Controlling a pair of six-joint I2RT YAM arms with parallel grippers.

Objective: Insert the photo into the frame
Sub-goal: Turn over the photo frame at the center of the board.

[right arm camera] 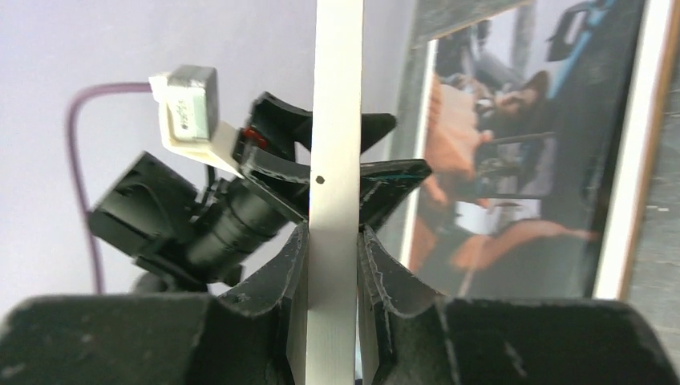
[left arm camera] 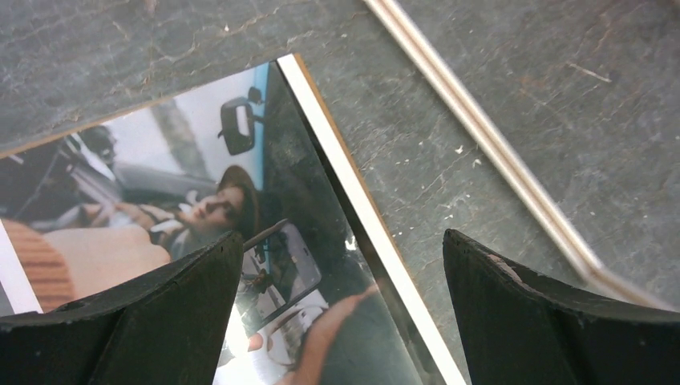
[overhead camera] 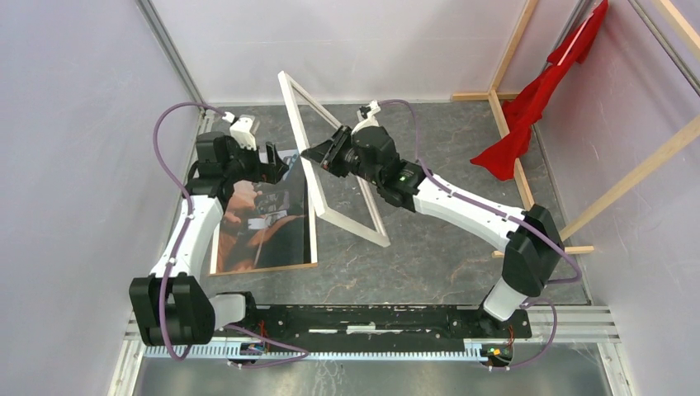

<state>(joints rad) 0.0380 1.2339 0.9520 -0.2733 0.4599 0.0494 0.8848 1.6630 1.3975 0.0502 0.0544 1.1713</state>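
My right gripper holds the frame's long side bar point(overhead camera: 309, 170) and will lift it a little and let go of it there, because the frame still leans well off upright.
The photo point(overhead camera: 262, 216) lies face up at the table's left, a dark glossy print with a white border. My left gripper point(overhead camera: 279, 167) hovers open over its far right corner; in the left wrist view the photo point(left arm camera: 200, 208) passes under the left finger point(left arm camera: 160, 321), and nothing sits between the jaws point(left arm camera: 341, 265). The white frame point(overhead camera: 353, 230) stands tilted on its edge at the table's middle. My right gripper point(overhead camera: 312, 155) is shut on its long side bar. In the right wrist view that bar point(right arm camera: 337, 160) runs up between both pads point(right arm camera: 333, 241).
A thin brown board edge point(overhead camera: 264, 268) shows under the photo. A red cloth point(overhead camera: 536, 107) hangs over bare wooden beams point(overhead camera: 508, 124) at the back right. Pale walls close in the table on the left, back and right.
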